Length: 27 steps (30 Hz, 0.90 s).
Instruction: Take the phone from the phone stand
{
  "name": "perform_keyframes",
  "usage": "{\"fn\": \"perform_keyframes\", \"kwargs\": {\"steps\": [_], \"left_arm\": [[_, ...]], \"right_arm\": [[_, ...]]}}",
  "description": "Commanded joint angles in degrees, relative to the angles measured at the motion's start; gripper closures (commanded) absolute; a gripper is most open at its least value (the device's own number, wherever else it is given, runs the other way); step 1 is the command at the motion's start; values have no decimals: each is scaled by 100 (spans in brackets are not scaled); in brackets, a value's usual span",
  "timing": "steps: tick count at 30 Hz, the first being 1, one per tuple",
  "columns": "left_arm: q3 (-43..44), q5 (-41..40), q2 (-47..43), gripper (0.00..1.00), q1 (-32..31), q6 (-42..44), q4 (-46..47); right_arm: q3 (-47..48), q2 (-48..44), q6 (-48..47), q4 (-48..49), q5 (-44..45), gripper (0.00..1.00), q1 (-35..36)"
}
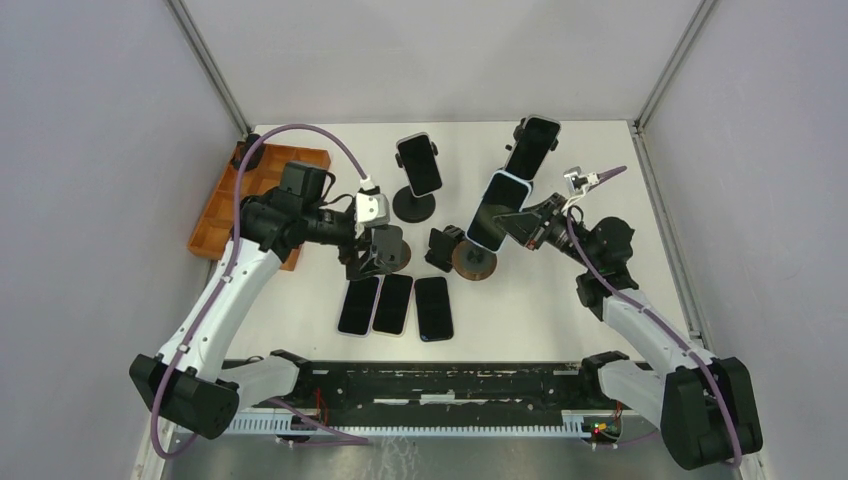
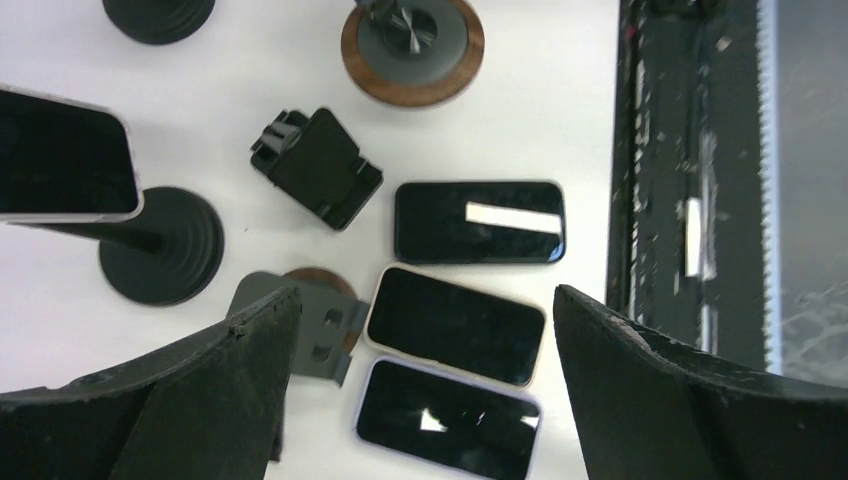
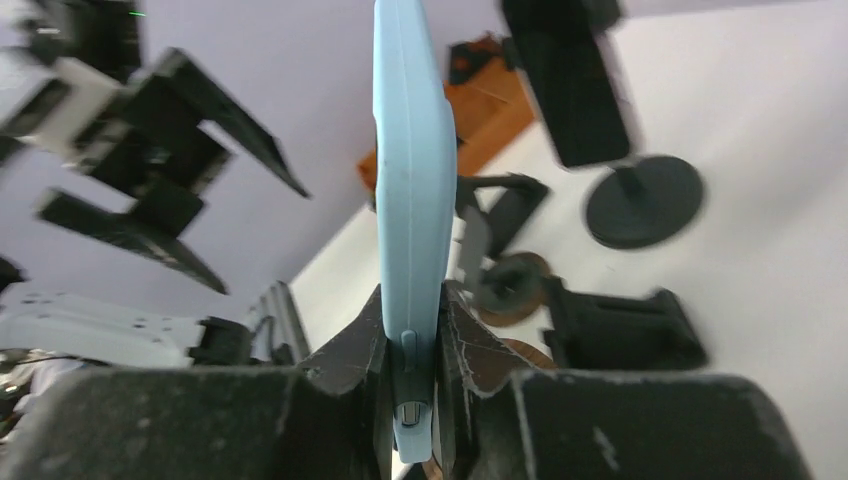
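The phone should tilt flat as my right gripper draws back and down to release it on the clear tabletop beside the flat phones.
My right gripper is shut on a light-blue-cased phone and holds it tilted in the air with its wood-based stand still attached. In the right wrist view the phone stands edge-on between the fingers of that gripper. My left gripper is open and empty over a grey stand on a wooden base. In the left wrist view the left gripper hangs above flat phones. Two more phones sit on stands, one at the middle back and one further right.
Three phones lie flat side by side near the front. A small black stand sits between the wooden bases. An orange tray is at the left edge. The black rail runs along the near edge.
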Motion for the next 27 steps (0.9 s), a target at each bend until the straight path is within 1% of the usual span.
{"fn": "perform_keyframes", "kwargs": {"steps": [1,5,8,11,14,20,27], "left_arm": [[-117,715,-79,0,-14,-1471,862],[-212,888,-199,0,-17,-2512,1792],[-240,1050,-252,3,-24,-2859,2150],[-300,1150,-321,7,-32,-2869,2165],[-333,1222,-376,10,-46,-2902,2201],[-262,1326,-343,12,-101,-3151,2427],[-157,1481,-289,16,-199,-3240,2423]], "right_arm": [[130,-284,1228,1983,84,100,641],[356,-71,1973,2929,371,100,1206],[488,148,2529,3672,593,100,1433],[604,355,2928,4186,828,100,1584],[783,519,2955,4264,941,100,1786],[1133,892,2962,4382,1032,100,2169],[1388,1184,2888,4347,1047,100,2403]]}}
